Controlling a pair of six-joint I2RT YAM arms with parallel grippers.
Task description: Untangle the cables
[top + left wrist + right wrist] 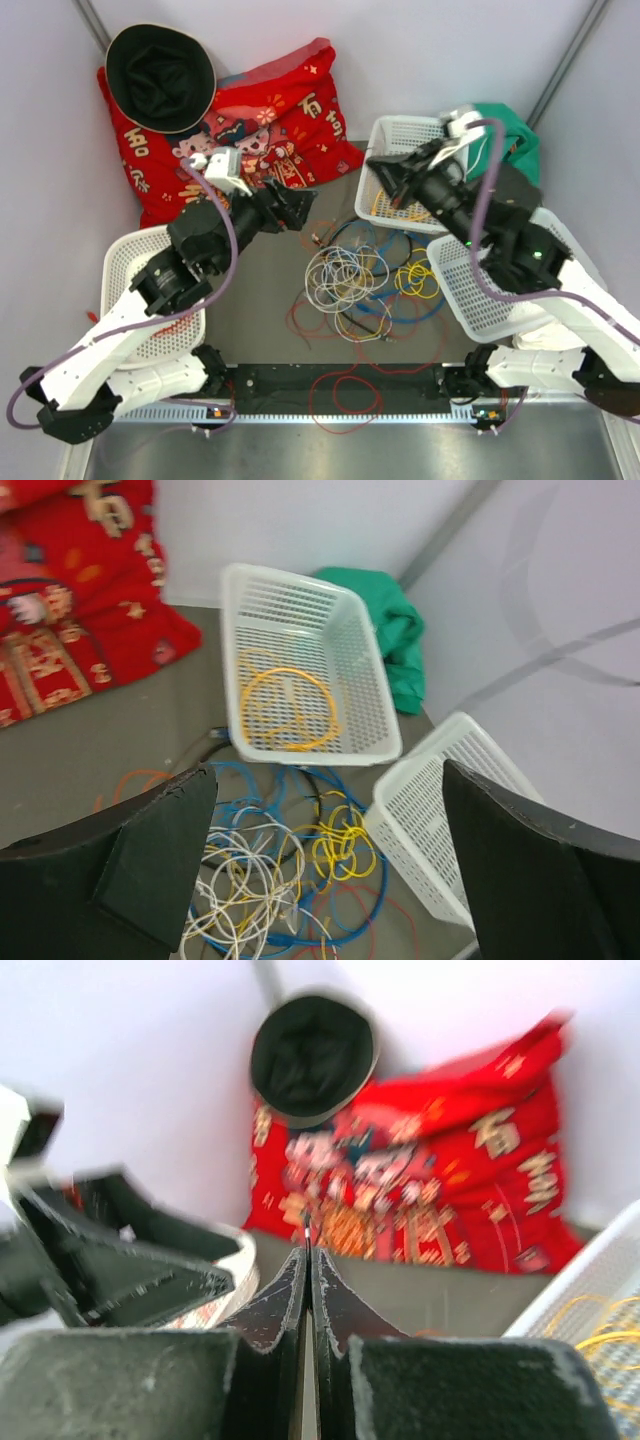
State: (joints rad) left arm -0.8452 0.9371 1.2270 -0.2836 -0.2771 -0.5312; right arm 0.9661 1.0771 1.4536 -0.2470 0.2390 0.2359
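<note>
I need to move my left gripper down and to the right in the top view, onto the edge of the tangle by the far basket, because black cable runs among white loops there.
The cables lie in a tangle mid-table: white, yellow, blue, black, orange and red loops. In the left wrist view the same cables show below and between my spread fingers. One yellow coil lies apart in the far white basket; it is also in the left wrist view, yellow coil. My left gripper hangs open above the tangle's far left edge, holding nothing. My right gripper is shut over that basket's left rim. A thin dark sliver pokes out at its tips; I cannot tell what it is.
A second white basket stands right of the tangle, a third under the left arm. A red cushion with a black hat fills the back left. Green cloth lies back right. A red cable trails over the near rail.
</note>
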